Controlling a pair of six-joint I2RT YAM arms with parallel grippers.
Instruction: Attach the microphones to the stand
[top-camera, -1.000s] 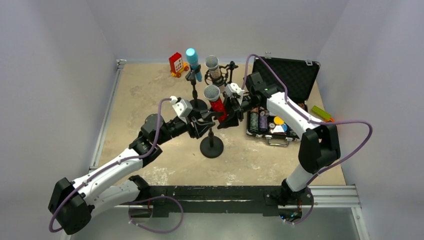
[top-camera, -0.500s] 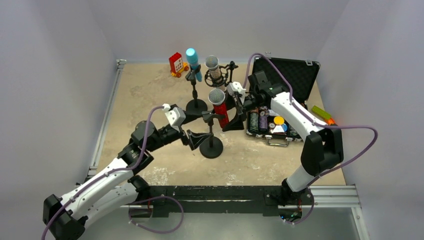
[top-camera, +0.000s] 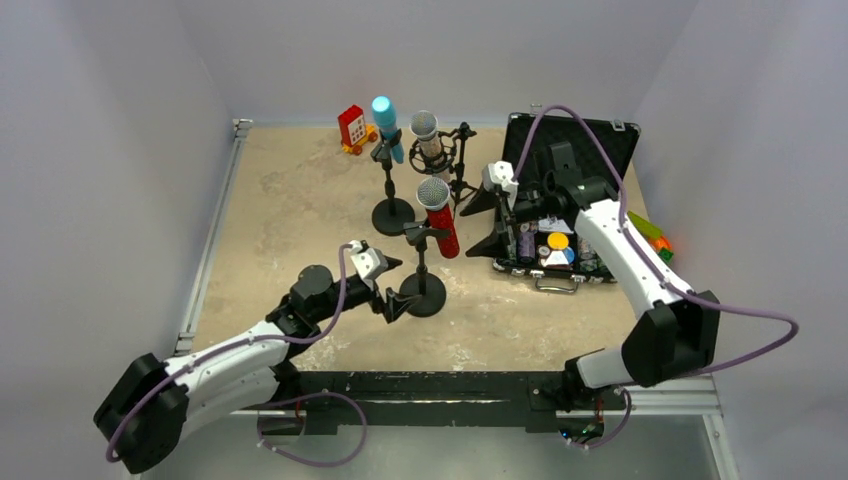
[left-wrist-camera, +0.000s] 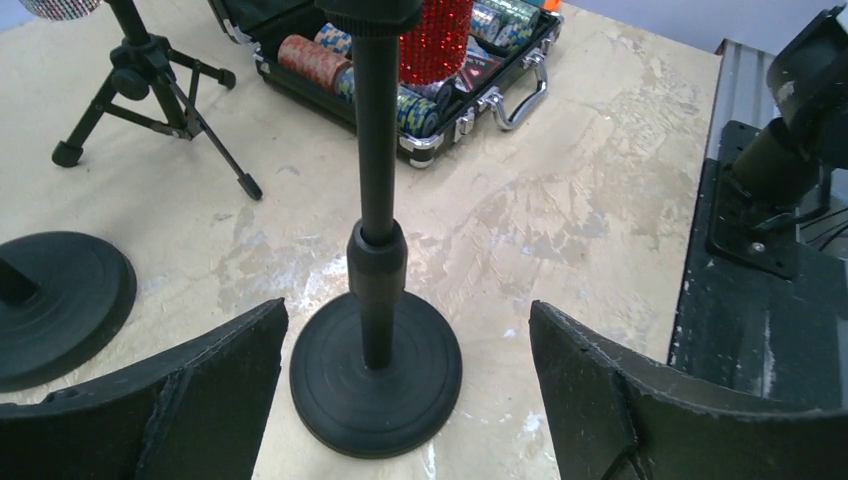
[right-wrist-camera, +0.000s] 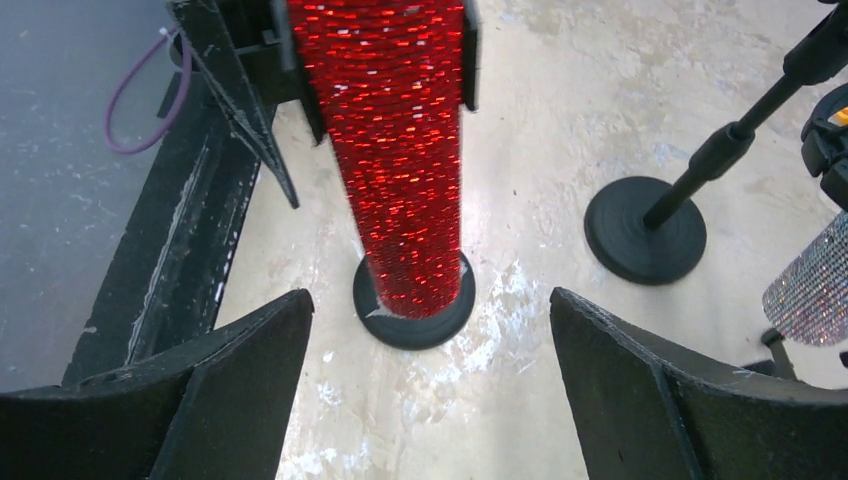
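I should lift my left gripper and move it toward the near stand, onto the stand's upper pole below the clip (top-camera: 422, 254) (left-wrist-camera: 377, 135), because that thin part of the pole is bare.
The red-glitter microphone (top-camera: 438, 216) (right-wrist-camera: 405, 150) sits tilted in the clip of the near stand (top-camera: 423, 293) (left-wrist-camera: 377, 220), whose round base rests on the table. The light blue microphone (top-camera: 384, 120) is held on the round-base stand (top-camera: 393, 212) behind. The silver-glitter microphone (top-camera: 427, 135) stands on a tripod stand (top-camera: 458, 170). My left gripper (top-camera: 397, 288) (left-wrist-camera: 407, 310) is open, low and just left of the near stand's base, touching nothing. My right gripper (top-camera: 484, 222) (right-wrist-camera: 430, 295) is open to the right of the red microphone, clear of it.
An open black case (top-camera: 590, 150) with poker chips lies right of the stands, under my right arm. A red toy (top-camera: 351, 128) sits at the back. A green and orange object (top-camera: 647, 229) lies at the right edge. The metal rail (left-wrist-camera: 760, 200) runs along the near side.
Both grippers opened and drew away from the red microphone and its stand. The left arm pulled back toward the near left and lower; the right arm moved right.
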